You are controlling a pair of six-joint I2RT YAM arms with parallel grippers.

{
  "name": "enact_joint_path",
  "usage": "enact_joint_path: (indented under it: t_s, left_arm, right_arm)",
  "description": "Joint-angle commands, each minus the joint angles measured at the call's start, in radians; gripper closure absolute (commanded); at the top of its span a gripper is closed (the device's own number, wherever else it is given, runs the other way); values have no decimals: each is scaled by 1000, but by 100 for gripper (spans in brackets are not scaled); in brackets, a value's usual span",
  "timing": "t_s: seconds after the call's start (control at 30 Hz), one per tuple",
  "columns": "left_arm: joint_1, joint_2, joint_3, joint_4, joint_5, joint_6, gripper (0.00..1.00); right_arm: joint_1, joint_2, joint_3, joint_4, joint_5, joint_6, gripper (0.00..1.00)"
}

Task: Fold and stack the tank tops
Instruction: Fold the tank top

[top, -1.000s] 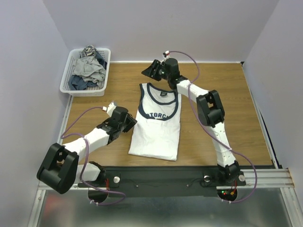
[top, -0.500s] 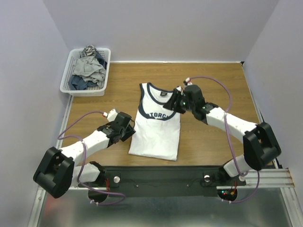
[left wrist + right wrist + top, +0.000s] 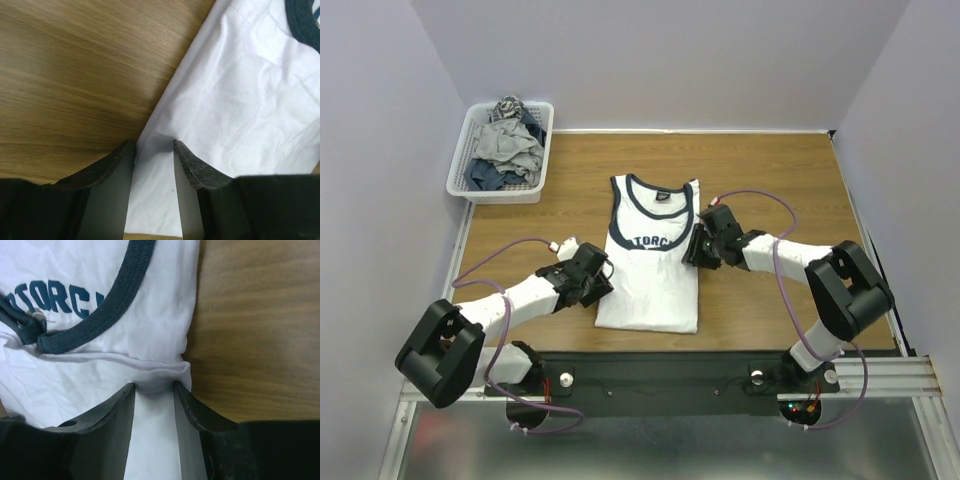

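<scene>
The near folded corner (image 3: pixel 695 329) lies uncovered on the table, back from my right gripper's fingers. My right gripper needs to move back along the tank top's side edge next and close on that corner.
A white tank top (image 3: pixel 655 275) with navy trim and a partly visible chest print lies flat on the middle of the wooden table, neck toward the far side. My left gripper (image 3: pixel 603 289) is low at its lower left edge. In the left wrist view (image 3: pixel 153 145) the jaws stand narrowly apart over the tank top's edge (image 3: pixel 235 100), with flat cloth between them. My right gripper (image 3: pixel 693 250) is at the shirt's right edge. In the right wrist view (image 3: pixel 154 386) the jaws are narrowly apart, and a bunched fold of the tank top (image 3: pixel 100 330) lies at their tips.
A white mesh basket (image 3: pixel 460 172) with several crumpled grey and navy garments (image 3: pixel 508 148) stands at the far left corner. Walls close in the table on the left, back and right. Bare wood (image 3: pixel 790 190) shows right of the shirt.
My right arm swung from the far side down to the shirt's right edge. My left gripper moved in to its lower left edge. The shirt turned slightly.
</scene>
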Motion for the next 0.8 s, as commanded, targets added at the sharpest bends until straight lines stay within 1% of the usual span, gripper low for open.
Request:
enact_joint_path:
  t_s: [0.0, 0.1, 0.17, 0.23, 0.33, 0.4, 0.43, 0.47, 0.53, 0.63, 0.77]
  left_arm:
    - [-20, -17, -2, 27, 25, 5, 52]
    - [-23, -37, -4, 25, 29, 24, 51]
    - [-23, -54, -4, 13, 31, 42, 48]
    - [-23, -65, -1, 2, 38, 56, 46]
    - [-23, -97, -13, -13, 63, 77, 43]
    - [-22, -112, -25, -41, 84, 79, 43]
    - [-23, -124, -28, -53, 92, 73, 43]
    - [-23, -131, -38, -80, 106, 67, 43]
    - [-22, -147, -50, -102, 129, 51, 37]
    - [-29, -158, -71, -98, 207, 39, 37]
    - [-68, -178, -61, -69, 244, 28, 37]
  right_arm:
    - [-51, 66, 55, -7, 67, -44, 58]
    - [-123, 108, 110, -19, 44, -72, 59]
    - [-143, 112, 139, -43, 32, -93, 59]
    - [-143, 98, 151, -62, 14, -104, 54]
    - [-143, 10, 115, -79, -26, -116, 46]
    - [-143, -47, 81, -105, -25, -115, 41]
    - [-143, -75, 43, -114, -23, -112, 40]
    - [-143, -139, 21, -125, -23, -104, 39]
    - [-143, -191, -40, -161, -28, -98, 38]
    - [-143, -291, -83, -220, -38, -77, 38]
    - [-142, -388, -131, -301, -45, -47, 38]
